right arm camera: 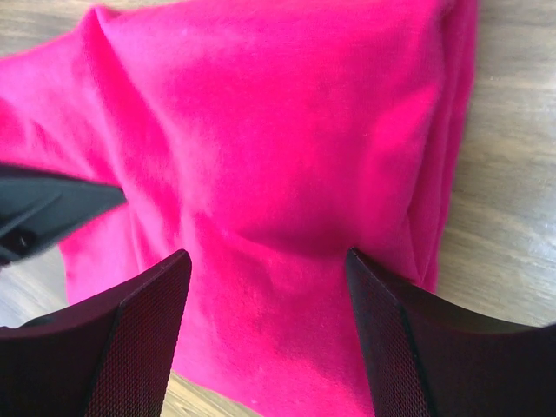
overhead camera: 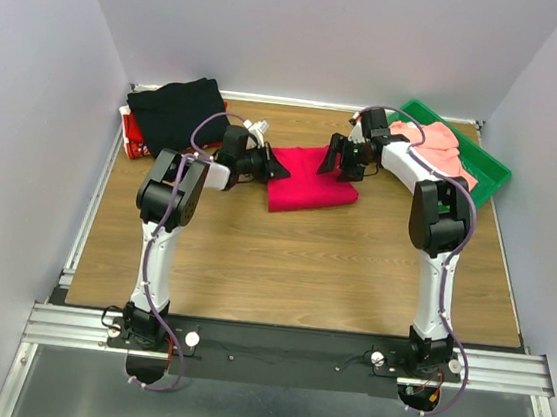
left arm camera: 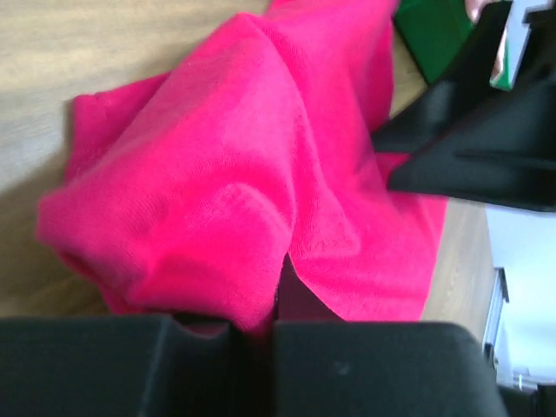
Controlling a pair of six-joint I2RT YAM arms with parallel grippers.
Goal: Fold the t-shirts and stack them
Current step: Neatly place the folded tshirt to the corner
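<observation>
My left gripper rises next, swings to the left in the top view and lowers over the black t-shirt (overhead camera: pixel 177 108) to release, because that t-shirt lies folded.
The crimson-magenta t-shirt (overhead camera: pixel 307 182) lies folded at the middle back of the table. My left gripper (overhead camera: pixel 271 165) is shut on its left edge; in the left wrist view (left arm camera: pixel 252 334) cloth runs between the closed jaws. My right gripper (overhead camera: pixel 339 162) is open over the shirt's right edge, its fingers (right arm camera: pixel 139 321) spread above the cloth (right arm camera: pixel 278 148) and holding nothing. The black t-shirt (overhead camera: pixel 177 108) lies folded at the back left. The salmon-pink t-shirt (overhead camera: pixel 434 149) lies bunched in the green tray (overhead camera: pixel 489 167) at the back right.
A red and white object (overhead camera: pixel 131 131) sits under the black shirt's left edge. The right gripper's black fingers (left arm camera: pixel 473 130) show in the left wrist view. Walls enclose the table on three sides.
</observation>
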